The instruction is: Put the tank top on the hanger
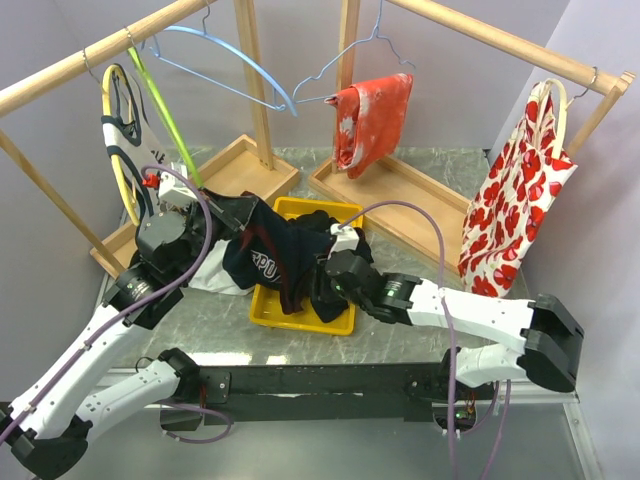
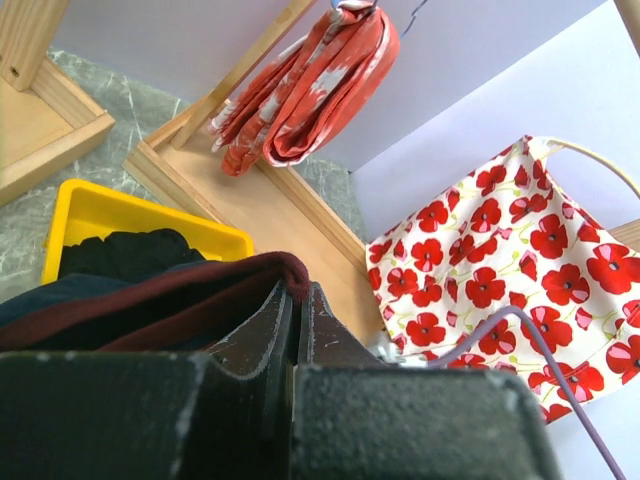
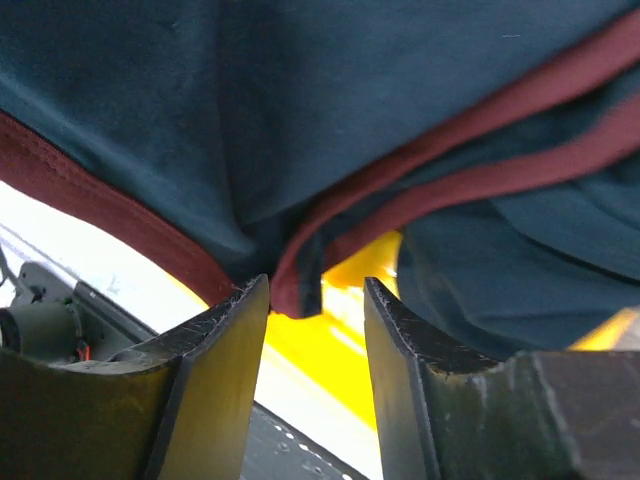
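The yellow tray under the tank top is below my left gripper, to its right in the top view, so I will move over it and lower to release the tank top's trim.
The tank top point(image 1: 283, 252), dark navy with red trim and white lettering, hangs bunched over the yellow tray. My left gripper point(image 1: 236, 213) is shut on its upper left edge; in the left wrist view the jaws point(image 2: 297, 300) pinch the red trim of the tank top point(image 2: 150, 295). My right gripper point(image 1: 319, 275) is low against the cloth's right side. In the right wrist view it point(image 3: 315, 300) stands open beneath the tank top point(image 3: 300, 100), a fold of red trim dangling at the left fingertip point(image 3: 240, 310). The lime-green hanger point(image 1: 165, 115) hangs on the left rail, apart from both grippers.
A yellow tray point(image 1: 330, 322) holds dark clothes under the tank top. The left rail carries a yellow hanger point(image 1: 117, 150) with a white top and a light blue hanger point(image 1: 225, 60). A red cloth point(image 1: 375, 120) and a poppy-print bag point(image 1: 520, 200) hang on the right rack.
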